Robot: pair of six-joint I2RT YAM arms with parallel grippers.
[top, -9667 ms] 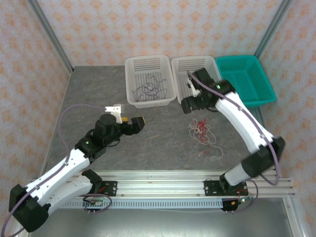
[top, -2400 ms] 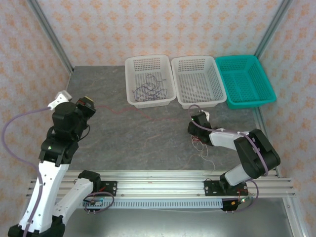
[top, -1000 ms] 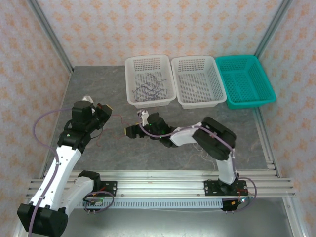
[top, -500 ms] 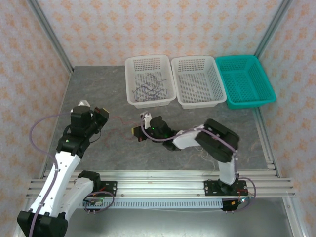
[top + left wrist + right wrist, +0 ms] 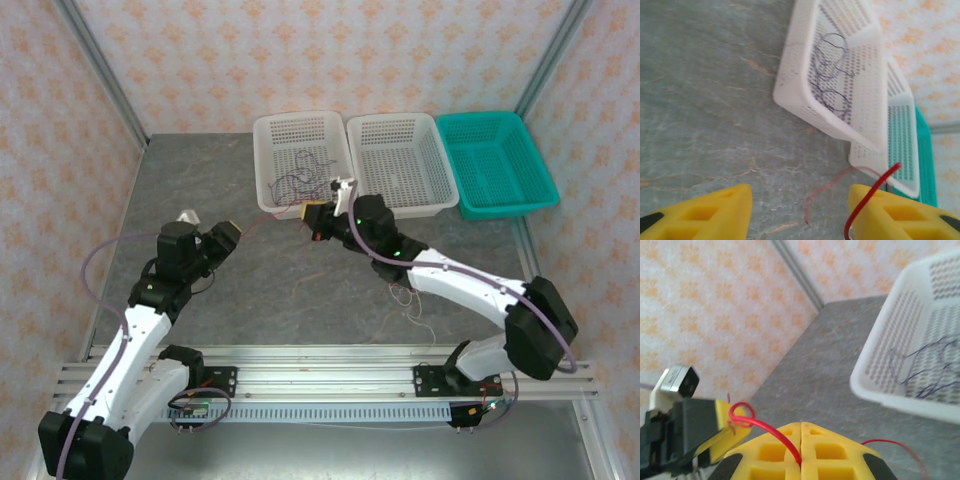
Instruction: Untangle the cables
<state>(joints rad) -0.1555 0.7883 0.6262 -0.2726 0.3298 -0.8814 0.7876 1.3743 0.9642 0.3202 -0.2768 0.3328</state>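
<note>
Next, my right gripper swings outward over the empty middle white basket, which lies outward toward the teal one, and lets go of the cable.
My right gripper [image 5: 313, 212] [image 5: 801, 426] is shut on a thin red cable [image 5: 771, 430], just in front of the left white basket [image 5: 262, 150]. The cable arcs from its tips into a small loop beside my left gripper [image 5: 227, 237] [image 5: 800, 212]. That gripper stands open over the grey table. The red cable [image 5: 871, 196] lies across its right finger [image 5: 900, 212], unclamped, with a loose end curling between the fingers. A small tangle of red and white cables [image 5: 405, 285] lies under the right arm. Dark purplish cables [image 5: 303, 178] [image 5: 829, 75] rest in the left white basket.
Three baskets line the back: the left white one, a middle white basket [image 5: 372, 135] and a teal basket [image 5: 535, 165]. Metal frame posts [image 5: 100, 80] and patterned walls close in both sides. A rail [image 5: 330, 360] runs along the near edge.
My right gripper has swung up and to the right toward the baskets, carrying the red cable. The left gripper has shifted slightly right and lower.
</note>
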